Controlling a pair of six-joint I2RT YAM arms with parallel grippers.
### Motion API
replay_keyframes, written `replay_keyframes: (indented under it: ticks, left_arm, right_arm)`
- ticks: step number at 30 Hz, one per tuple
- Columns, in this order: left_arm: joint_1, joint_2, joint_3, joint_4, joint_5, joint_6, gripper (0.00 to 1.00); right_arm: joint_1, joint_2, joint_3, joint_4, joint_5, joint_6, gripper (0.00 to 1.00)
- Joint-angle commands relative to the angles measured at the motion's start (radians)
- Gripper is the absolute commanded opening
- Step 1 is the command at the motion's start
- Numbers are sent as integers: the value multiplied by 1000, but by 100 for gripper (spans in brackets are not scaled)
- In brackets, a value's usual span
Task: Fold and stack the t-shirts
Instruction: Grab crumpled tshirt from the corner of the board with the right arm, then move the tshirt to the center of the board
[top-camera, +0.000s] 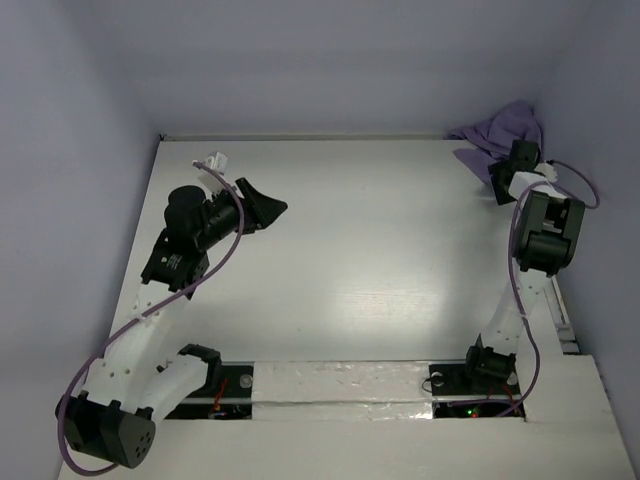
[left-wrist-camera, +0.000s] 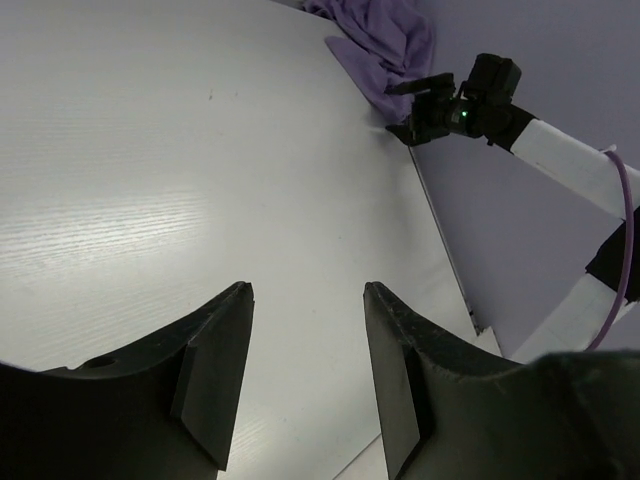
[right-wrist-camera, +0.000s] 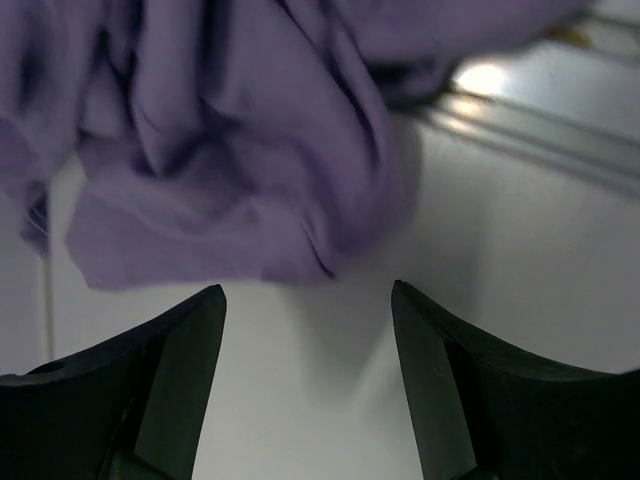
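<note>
My right gripper moves outward around the shirt's bunched near edge next and closes, since that edge lies just outward of the open fingers.
A crumpled lavender-purple t-shirt lies bunched in the far right corner of the white table, against the back wall. It also shows in the left wrist view and fills the top of the right wrist view. My right gripper is open and empty, just in front of the shirt's near edge; in its own view the gripper stands just short of the cloth, apart from it. My left gripper is open and empty, far from the shirt at the left of the table; in its own view the gripper has only bare table between the fingers.
The white table is walled at the back and both sides by pale purple panels. A metal rail runs along the table's edge by the shirt. Both arm bases sit at the near edge with purple cables.
</note>
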Motion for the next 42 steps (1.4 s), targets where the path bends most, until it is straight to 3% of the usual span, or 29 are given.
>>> replay_keyframes:
  ticks: [1, 5, 6, 8, 9, 10, 12, 16, 18, 19, 22, 24, 28, 32, 34, 35, 36, 38, 39, 41, 42]
  left_arm:
    - [-2, 7, 16, 14, -3, 24, 45]
    - [-2, 18, 18, -6, -24, 35, 45]
    - [-2, 24, 22, -10, -29, 38, 45]
    - [-2, 30, 27, -19, -34, 40, 45]
    - [-2, 33, 30, -24, -38, 43, 45]
    - [-2, 35, 33, -33, -41, 43, 45]
    - [-2, 29, 36, -39, -46, 43, 45]
    - [-2, 30, 34, -19, -57, 38, 45]
    - [-2, 52, 47, -31, -102, 30, 45]
    - [-2, 62, 83, -51, -128, 32, 45]
    - [-2, 92, 157, -136, -242, 36, 45]
    - [22, 73, 174, -153, -305, 32, 45]
    - [75, 36, 211, -168, -354, 10, 45]
    - [84, 23, 237, -176, -391, -2, 45]
    - [84, 18, 245, -174, -402, -8, 46]
    - [84, 20, 246, -174, -403, -10, 46]
    - [84, 24, 249, -171, -400, -11, 46]
    - [84, 30, 246, -168, -397, -11, 48]
    - [84, 32, 236, -170, -400, -14, 49]
    - [84, 32, 217, -167, -399, -13, 53]
    - [84, 33, 190, -167, -391, -11, 55]
  right_arm:
    - [-30, 98, 127, -15, -10, 52, 74]
    - [-39, 184, 208, -36, -1, 63, 67]
    - [-48, 201, 242, -20, -28, 63, 55]
    - [-48, 254, 288, -32, -48, 64, 42]
    - [-48, 270, 308, -49, -62, 66, 32]
    - [-48, 278, 322, -54, -85, 66, 15]
    - [-48, 264, 318, -8, -117, 32, 0]
    - [13, 100, 256, 116, -214, -165, 0]
    - [71, 1, 232, 154, -341, -275, 0]
    - [88, -102, 233, 173, -481, -299, 0]
    - [152, -275, 267, 202, -769, -257, 0]
    - [186, -333, 320, 207, -872, -220, 0]
    - [212, -353, 662, 223, -1164, -107, 0]
    - [212, -353, 819, 363, -1307, 52, 0]
    - [199, -412, 734, 456, -1366, 91, 0]
    - [189, -443, 648, 548, -1389, 207, 0]
    - [170, -487, 467, 775, -1409, 266, 0]
    - [160, -518, 292, 955, -1459, 396, 0]
    - [151, -521, 127, 1116, -1488, 438, 0]
    - [136, -544, -59, 1193, -1513, 446, 0]
    - [107, -555, -251, 1210, -1495, 431, 0]
